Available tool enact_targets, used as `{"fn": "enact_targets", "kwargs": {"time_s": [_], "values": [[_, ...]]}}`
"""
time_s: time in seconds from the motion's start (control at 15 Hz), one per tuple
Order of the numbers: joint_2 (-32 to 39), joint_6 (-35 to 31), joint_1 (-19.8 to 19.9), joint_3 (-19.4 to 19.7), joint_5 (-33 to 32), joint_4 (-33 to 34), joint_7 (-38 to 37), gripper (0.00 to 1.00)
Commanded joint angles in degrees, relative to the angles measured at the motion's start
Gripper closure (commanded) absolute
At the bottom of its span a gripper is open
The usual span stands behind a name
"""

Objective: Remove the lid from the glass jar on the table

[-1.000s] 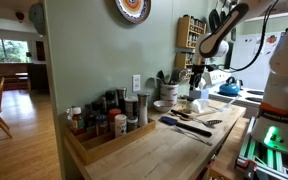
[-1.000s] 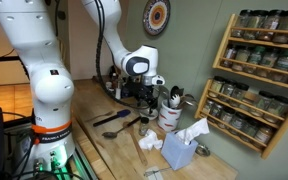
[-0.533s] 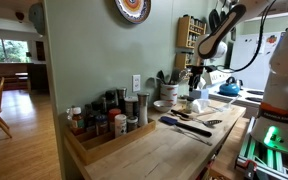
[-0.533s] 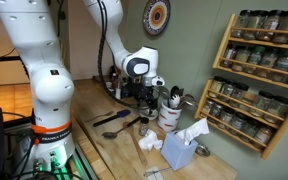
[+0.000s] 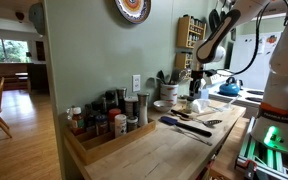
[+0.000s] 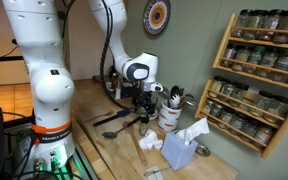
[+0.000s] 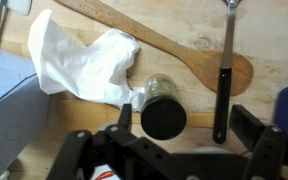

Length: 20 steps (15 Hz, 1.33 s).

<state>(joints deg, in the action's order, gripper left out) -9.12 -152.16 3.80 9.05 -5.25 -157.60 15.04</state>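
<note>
Next, my gripper moves down, shifting slightly toward the tissue side, where the black lid (image 7: pixel 163 118) sits nearer one fingertip, then closes around the lid.
In the wrist view a small glass jar (image 7: pixel 158 88) with a black lid (image 7: pixel 163 118) stands on the light wooden table (image 7: pixel 194 100). My gripper (image 7: pixel 184 125) is open above it. The lid sits between the two fingers, nearer the left one, and touches neither. In both exterior views the gripper (image 5: pixel 196 82) (image 6: pixel 141 100) hangs low over the cluttered part of the table (image 5: pixel 154 150). The jar can be made out there, under the gripper and beside the white tissue.
Around the jar lie a crumpled white tissue (image 7: pixel 84 60), a long wooden spoon (image 7: pixel 174 50) and a black-handled utensil (image 7: pixel 224 85). A blue tissue box (image 6: pixel 179 152), a white utensil crock (image 6: pixel 170 114), a tray of spice jars (image 5: pixel 104 125) and a wall spice rack (image 6: pixel 259 70) stand nearby.
The gripper has come down a little toward the table over the jar. Its fingers stay open.
</note>
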Motion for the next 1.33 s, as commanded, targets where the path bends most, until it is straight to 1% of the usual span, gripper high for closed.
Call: {"fn": "enact_targets", "kwargs": {"time_s": [0.0, 0.13, 0.27, 0.73, 0.87, 0.93, 1.0, 1.07, 1.13, 1.2, 1.27], "values": [[2.82, -3.61, 0.45, -0.51, 0.15, 0.03, 0.85, 0.0], [4.08, -5.54, 0.88, -0.65, -0.84, 0.21, 0.24, 0.0], [5.03, -6.93, 0.45, -0.42, 0.94, 0.19, 1.63, 0.0], [7.94, -8.86, 0.57, -0.73, 1.58, 1.1, 2.69, 0.0], [8.66, -8.92, 0.63, -0.93, 1.25, 1.69, 2.64, 0.11], [9.05, -8.89, 0.59, -1.03, 1.58, 2.06, 2.94, 0.18], [9.46, -8.77, 0.7, -1.1, 1.27, 2.42, 2.77, 0.17], [9.93, -8.62, 0.81, -1.15, 1.03, 2.81, 2.56, 0.28], [10.37, -8.62, 0.95, -1.17, 0.84, 3.13, 2.39, 0.3], [10.71, -8.72, 1.07, -1.18, 0.75, 3.38, 2.32, 0.25], [11.08, -8.68, 1.18, -1.18, 0.71, 3.68, 2.31, 0.31]]}}
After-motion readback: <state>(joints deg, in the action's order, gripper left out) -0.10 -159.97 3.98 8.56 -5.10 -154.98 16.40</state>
